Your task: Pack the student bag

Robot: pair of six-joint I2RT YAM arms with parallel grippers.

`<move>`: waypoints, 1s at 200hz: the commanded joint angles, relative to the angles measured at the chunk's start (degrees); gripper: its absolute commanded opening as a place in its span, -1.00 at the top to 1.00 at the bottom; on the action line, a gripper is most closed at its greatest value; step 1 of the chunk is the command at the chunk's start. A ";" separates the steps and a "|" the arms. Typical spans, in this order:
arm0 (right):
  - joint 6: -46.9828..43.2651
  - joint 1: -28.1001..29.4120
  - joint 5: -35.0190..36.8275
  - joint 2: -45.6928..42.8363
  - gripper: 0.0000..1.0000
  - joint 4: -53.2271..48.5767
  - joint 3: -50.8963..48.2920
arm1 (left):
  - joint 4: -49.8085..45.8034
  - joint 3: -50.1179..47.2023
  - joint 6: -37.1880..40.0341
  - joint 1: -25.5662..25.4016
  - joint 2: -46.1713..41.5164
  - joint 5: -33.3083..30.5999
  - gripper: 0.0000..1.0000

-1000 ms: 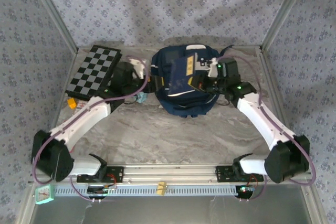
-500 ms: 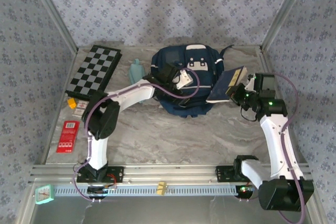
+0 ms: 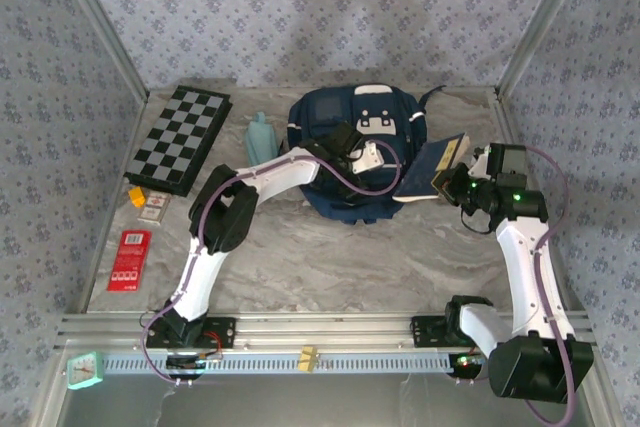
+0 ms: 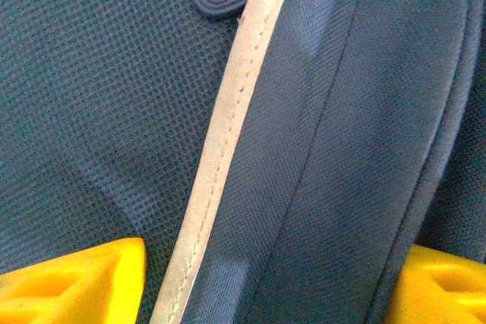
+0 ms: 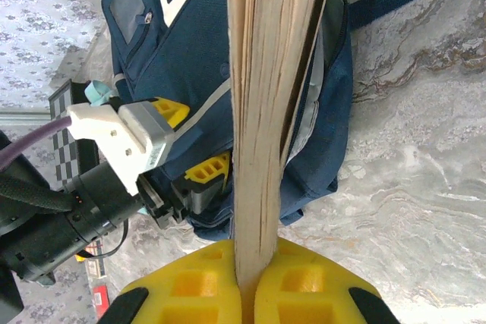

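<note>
My right gripper carries the book over the bag's pale-lined opening [image 3: 384, 177] next, lowers it inside and lets go. This is because the bag [image 3: 330, 122] lies beside the book, past the book's loose end.
The student bag [image 3: 330, 122], navy with a white stripe, lies at the back middle of the table. My left gripper [image 3: 364, 157] reaches across its front. Up close, the bag's fabric and stripe [image 4: 228, 149] pass between my left gripper's [image 4: 266, 286] wide-apart yellow fingertips [image 4: 83, 278], so it is open against the cloth. Just right of the bag, my right gripper [image 3: 452, 183] is shut on a thick navy-covered book [image 3: 430, 165], held tilted. The book's page edges [image 5: 269, 73] rise from my right gripper [image 5: 247, 282], with the bag [image 5: 175, 43] and left gripper [image 5: 190, 140] behind.
A folded chessboard [image 3: 180, 137] lies at the back left, with a teal bottle [image 3: 260, 132] beside the bag. A red packet [image 3: 130, 259], a small white card [image 3: 153, 209] and an orange item [image 3: 137, 197] sit along the left edge. A teal clock [image 3: 85, 371] rests by the front rail.
The left arm swung from the bag's left side onto its front. The right gripper carried the book off the bag's top and out to its right.
</note>
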 commanded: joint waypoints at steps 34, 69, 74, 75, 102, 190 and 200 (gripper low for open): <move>-1.37 -2.22 -1.40 -1.35 1.00 -0.88 0.11 | -0.77 3.81 1.00 0.25 0.29 -3.37 0.78; -1.37 -3.25 4.21 -1.85 1.00 -7.17 3.20 | -1.42 4.64 -4.23 0.20 -6.22 -1.64 1.00; -1.32 -3.32 5.20 -2.04 1.00 -8.10 3.61 | -1.64 5.01 -5.37 0.21 -7.35 -1.68 1.00; -1.34 -3.29 5.38 -2.09 1.00 -8.19 3.63 | -1.62 5.09 -5.76 0.18 -7.56 -1.68 1.00; -4.49 -3.20 7.73 -2.68 1.00 -10.22 4.38 | -0.31 6.78 -13.74 0.23 -13.33 -3.10 1.00; -2.31 10.58 -10.15 6.68 1.00 12.20 -1.74 | -3.92 14.78 -22.53 -0.04 -18.75 -2.05 1.00; -0.11 11.39 -9.96 8.64 1.00 17.12 -2.87 | -3.83 14.15 -23.00 -0.11 -19.51 -1.11 1.00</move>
